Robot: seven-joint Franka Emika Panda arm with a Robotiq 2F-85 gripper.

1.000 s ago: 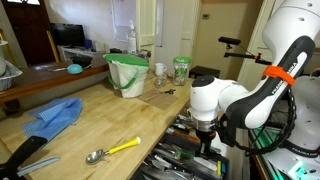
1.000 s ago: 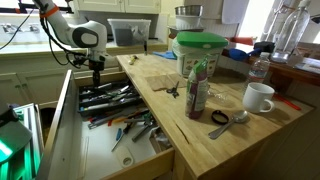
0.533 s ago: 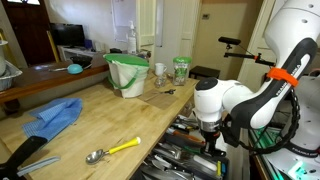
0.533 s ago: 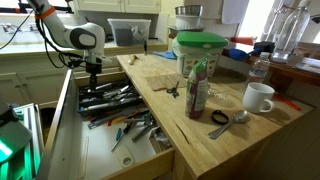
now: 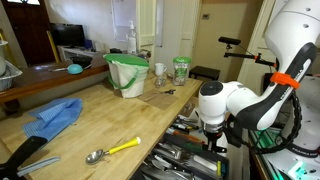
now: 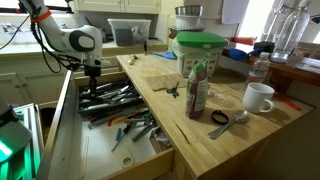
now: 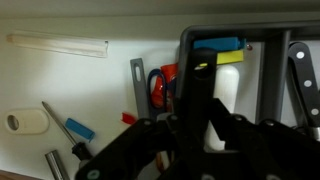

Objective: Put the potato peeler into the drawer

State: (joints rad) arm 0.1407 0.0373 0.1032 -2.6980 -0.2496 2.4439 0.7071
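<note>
I need to bring the potato peeler down next toward the dark tray section with the white handle [image 7: 223,97], then open my gripper there.
My gripper [image 5: 212,143] hangs over the open light-wood drawer [image 5: 186,150] at the counter's side; it also shows in an exterior view [image 6: 92,80] above the drawer [image 6: 102,160]. In the wrist view my gripper [image 7: 197,105] is shut on the potato peeler [image 7: 203,62], a slim dark shaft with a round hole in the black end that points away from me. The peeler hangs above the drawer's utensils. In exterior view 2 the peeler is hard to make out.
The drawer holds several dark and metal utensils [image 6: 108,98], plus red and blue-handled tools [image 7: 165,85]. On the wooden counter lie a yellow-handled spoon [image 5: 115,150], a blue cloth [image 5: 55,115], a green-lidded tub [image 5: 127,72], a bottle [image 6: 197,88] and a white mug [image 6: 258,97].
The arm has shifted a little sideways and lower over the drawer, still shut on the peeler. Nothing on the counter has moved.
</note>
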